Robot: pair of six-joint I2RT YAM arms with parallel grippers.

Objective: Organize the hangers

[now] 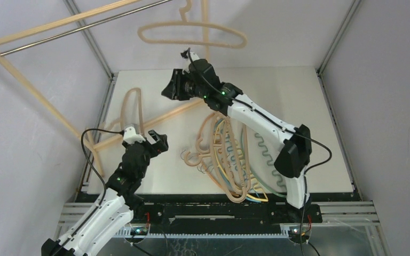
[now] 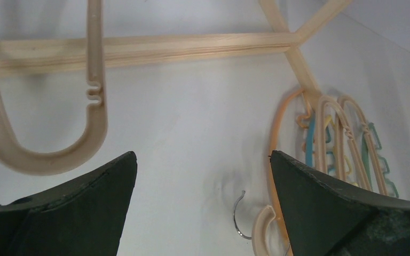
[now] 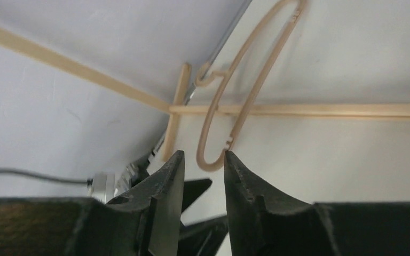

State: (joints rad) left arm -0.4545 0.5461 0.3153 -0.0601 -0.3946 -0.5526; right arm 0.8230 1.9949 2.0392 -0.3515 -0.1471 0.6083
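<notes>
My left gripper should next turn and move down to the left in the top view, onto the unnotched bar of the light-wood hanger on the table, because the bar is below it on that side.
One light-wood hanger (image 1: 192, 34) hangs on the rack's metal rail (image 1: 85, 26). My right gripper (image 1: 173, 85) is raised just below it, its jaws a little apart and empty (image 3: 204, 157). Another light-wood hanger (image 1: 131, 109) lies on the table at the left and shows in the left wrist view (image 2: 48, 122). A pile of wood, orange, teal, yellow and green hangers (image 1: 229, 154) lies in the middle. My left gripper (image 1: 160, 143) is wide open and empty (image 2: 203, 157) over bare table between them.
The light-wood rack frame (image 1: 32, 80) stands along the left and back; its base bar (image 2: 165, 48) crosses the table. A thin metal hook (image 2: 238, 213) from the pile lies near my left fingers. White walls close in the table.
</notes>
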